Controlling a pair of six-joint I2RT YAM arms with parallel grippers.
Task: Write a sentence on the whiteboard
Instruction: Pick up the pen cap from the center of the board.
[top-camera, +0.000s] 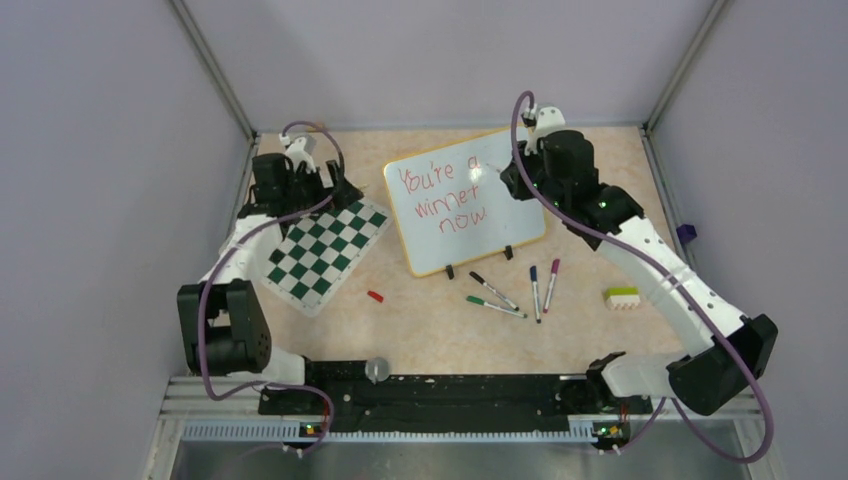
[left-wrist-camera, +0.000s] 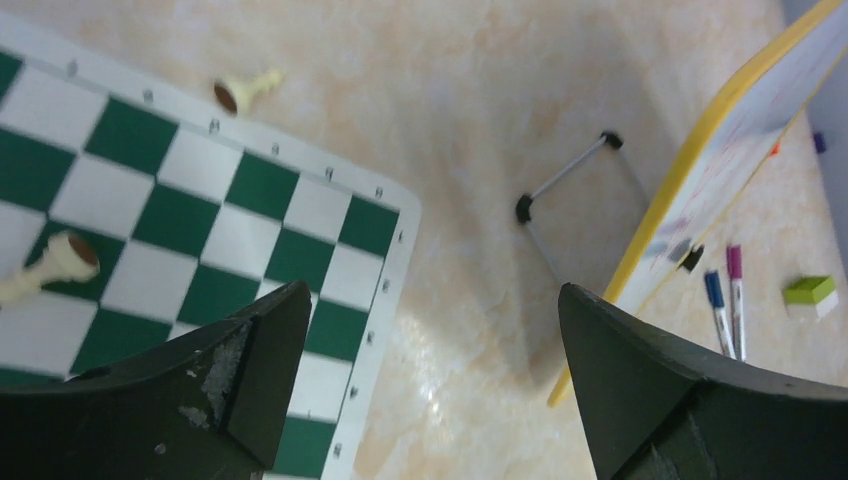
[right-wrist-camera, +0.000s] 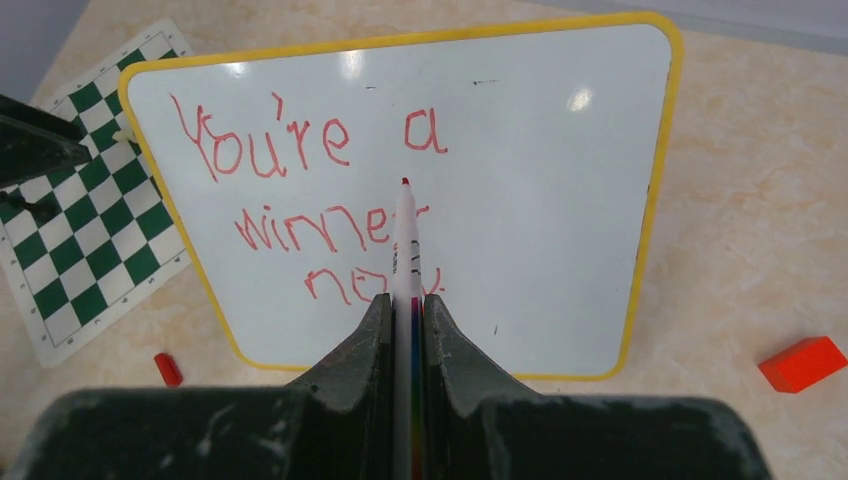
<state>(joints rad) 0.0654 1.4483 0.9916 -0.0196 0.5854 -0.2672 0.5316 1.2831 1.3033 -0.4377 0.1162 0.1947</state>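
Observation:
Next, my left gripper moves back and down from the chess mat's corner onto the red cap (top-camera: 375, 296), since the red-tipped marker is still uncapped.
The whiteboard (top-camera: 462, 200) has a yellow frame, stands propped up at the back middle, and bears "You're a winner now" in red. It fills the right wrist view (right-wrist-camera: 520, 200), and its edge shows in the left wrist view (left-wrist-camera: 700, 160). My right gripper (right-wrist-camera: 405, 305) is shut on a white marker (right-wrist-camera: 405, 250) with a red tip, held in front of the board between the first and second lines. In the top view this gripper (top-camera: 510, 172) is at the board's right edge. My left gripper (left-wrist-camera: 430, 340) is open and empty above the chess mat's corner (left-wrist-camera: 380, 270), at the back left (top-camera: 320, 185).
Green-and-white chess mat (top-camera: 322, 250) left of the board, with chess pieces (left-wrist-camera: 245, 92) beside and on it. Several capped markers (top-camera: 520, 290) lie in front of the board. A red cap (top-camera: 375, 296), a green-white eraser (top-camera: 622, 297), a red block (right-wrist-camera: 800, 362).

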